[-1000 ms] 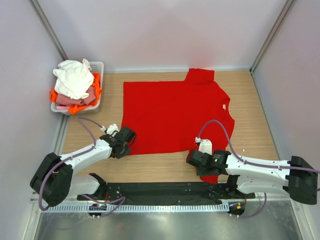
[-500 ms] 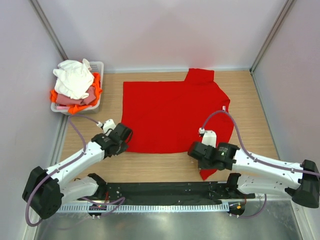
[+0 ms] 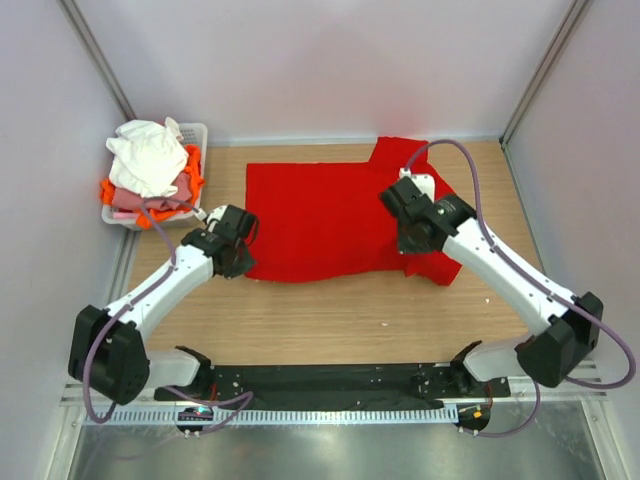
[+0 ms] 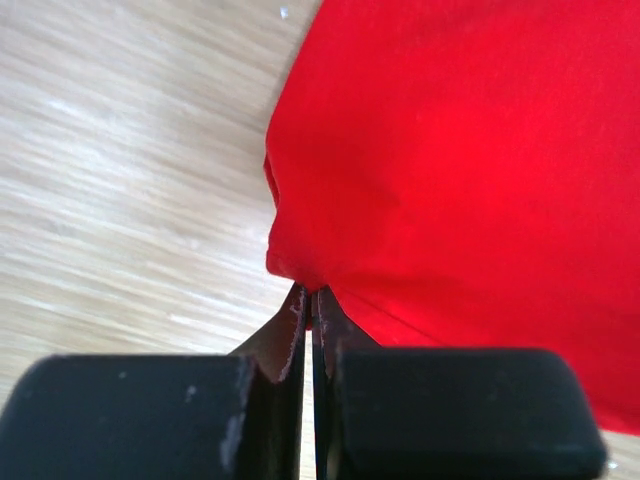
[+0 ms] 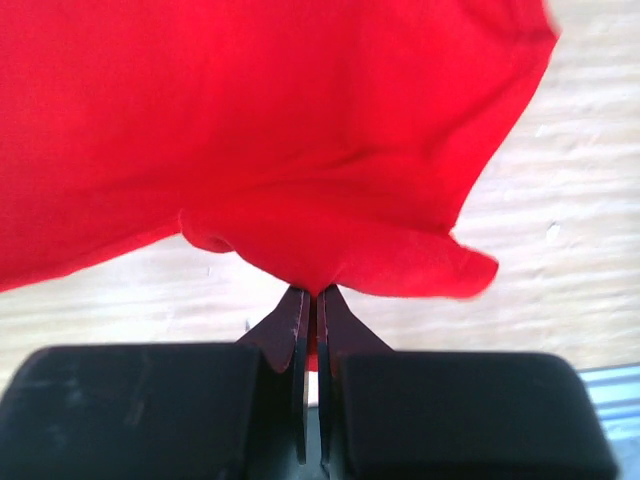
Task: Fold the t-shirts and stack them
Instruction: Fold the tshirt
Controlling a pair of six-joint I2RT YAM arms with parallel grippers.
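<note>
My right gripper will next carry the pinched near edge of the red shirt [image 3: 386, 164] outward and slightly lower, then let go and allow it to drop, because that edge is still held up off the table.
A large bright red t-shirt [image 3: 320, 215] lies on the wooden table, its near half lifted and folded toward the far edge. My left gripper [image 3: 243, 232] is shut on the shirt's near left edge, which shows as a pinched red corner in the left wrist view [image 4: 430, 150]. My right gripper [image 3: 402, 215] is shut on the shirt's right side, with red cloth bunched between the fingertips in the right wrist view [image 5: 330, 250]. White [image 3: 148, 155], pink [image 3: 150, 200] and orange [image 3: 193, 165] shirts are heaped in the basket at the far left.
A white slotted basket [image 3: 197, 132] stands at the far left corner. Grey walls enclose the table on three sides. Bare wood [image 3: 340, 320] lies between the shirt and the arm bases. A black rail [image 3: 320, 380] runs along the near edge.
Both grippers have carried the shirt's near edge away from me toward the far side. The right arm swung far up and over the shirt; the shirt now looks shorter front to back.
</note>
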